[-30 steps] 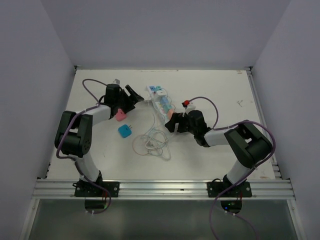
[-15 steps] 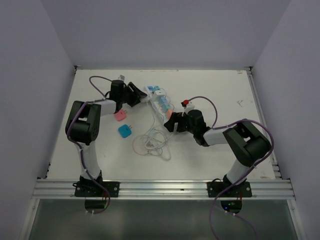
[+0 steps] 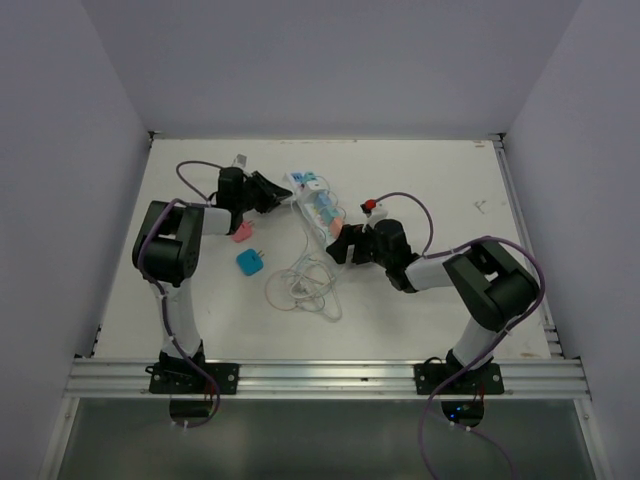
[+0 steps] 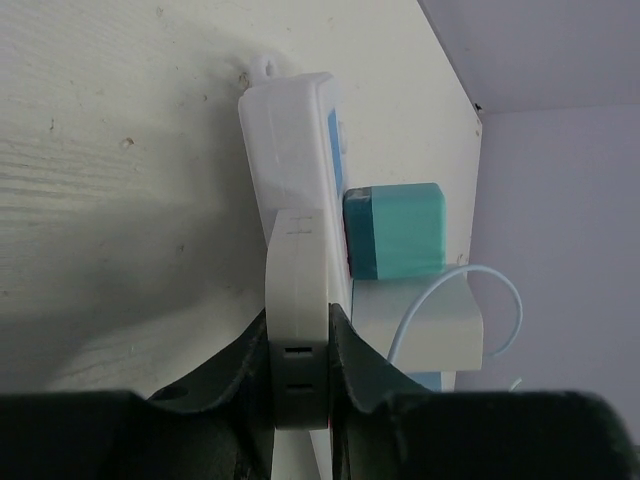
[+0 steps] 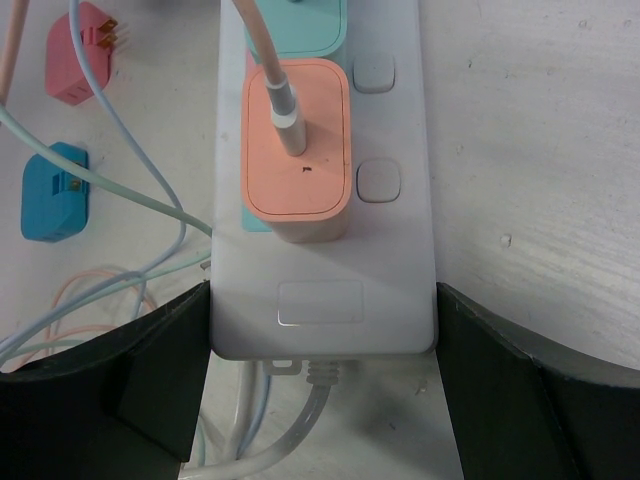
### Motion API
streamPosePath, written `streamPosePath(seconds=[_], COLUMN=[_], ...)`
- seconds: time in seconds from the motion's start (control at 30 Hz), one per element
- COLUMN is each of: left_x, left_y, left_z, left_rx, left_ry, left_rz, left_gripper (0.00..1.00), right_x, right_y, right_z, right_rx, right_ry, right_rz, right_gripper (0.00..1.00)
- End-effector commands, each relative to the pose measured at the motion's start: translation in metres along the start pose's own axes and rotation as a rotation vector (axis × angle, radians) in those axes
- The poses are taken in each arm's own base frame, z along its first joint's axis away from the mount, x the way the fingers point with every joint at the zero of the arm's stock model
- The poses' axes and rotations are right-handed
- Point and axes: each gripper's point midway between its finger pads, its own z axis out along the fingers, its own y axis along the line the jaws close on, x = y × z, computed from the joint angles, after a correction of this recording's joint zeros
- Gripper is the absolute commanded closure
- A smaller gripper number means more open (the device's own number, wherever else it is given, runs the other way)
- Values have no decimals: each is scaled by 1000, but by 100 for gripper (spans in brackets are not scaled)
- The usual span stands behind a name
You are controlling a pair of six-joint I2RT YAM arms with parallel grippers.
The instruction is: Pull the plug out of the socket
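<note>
My left gripper pulls away from the socket (image 3: pixel 322 208) next, past the pink plug, and releases the flat white plug on the tabletop, since loose plugs lie there.
The socket (image 3: pixel 322 208) is a long white strip lying slantwise at mid-table. My right gripper (image 3: pixel 345 240) straddles its near end, and in the right wrist view both fingers (image 5: pixel 170 370) press the sides of the socket (image 5: pixel 400 250). An orange plug (image 5: pixel 297 150) with a cable sits in the nearest outlet, with a teal plug (image 5: pixel 300 20) beyond it. My left gripper (image 3: pixel 285 193) meets the strip from the left. In its wrist view the left gripper (image 4: pixel 298 320) is shut on a flat white plug (image 4: pixel 298 260) at the socket's edge (image 4: pixel 290 130), beside a teal plug (image 4: pixel 395 230).
A loose pink plug (image 3: pixel 241 233) and a loose blue plug (image 3: pixel 250 262) lie left of the socket. A tangle of thin cables (image 3: pixel 305 285) spreads in front of it. A white block (image 4: pixel 425 320) with a pale blue cable sits on the strip. Walls enclose the table.
My left gripper has moved right to the socket's edge and closed on the white plug. The right gripper has stayed on the socket's near end.
</note>
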Motion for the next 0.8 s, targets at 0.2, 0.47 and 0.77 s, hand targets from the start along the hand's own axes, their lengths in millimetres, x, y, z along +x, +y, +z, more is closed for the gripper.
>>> streamPosePath(seconds=[0.2, 0.47, 0.77], left_x=[-7, -3, -3], left_y=[-9, -8, -14], left_z=[-23, -42, -67], left_rx=[119, 145, 138], left_ry=[-42, -80, -122], left_rz=[-46, -154, -205], left_gripper=[93, 96, 96], right_x=[66, 67, 62], right_y=[-31, -52, -67], right_z=[-10, -15, -23], right_rx=[124, 232, 330], right_ry=[201, 186, 153], right_rz=[68, 97, 108], right_gripper=[100, 100, 100])
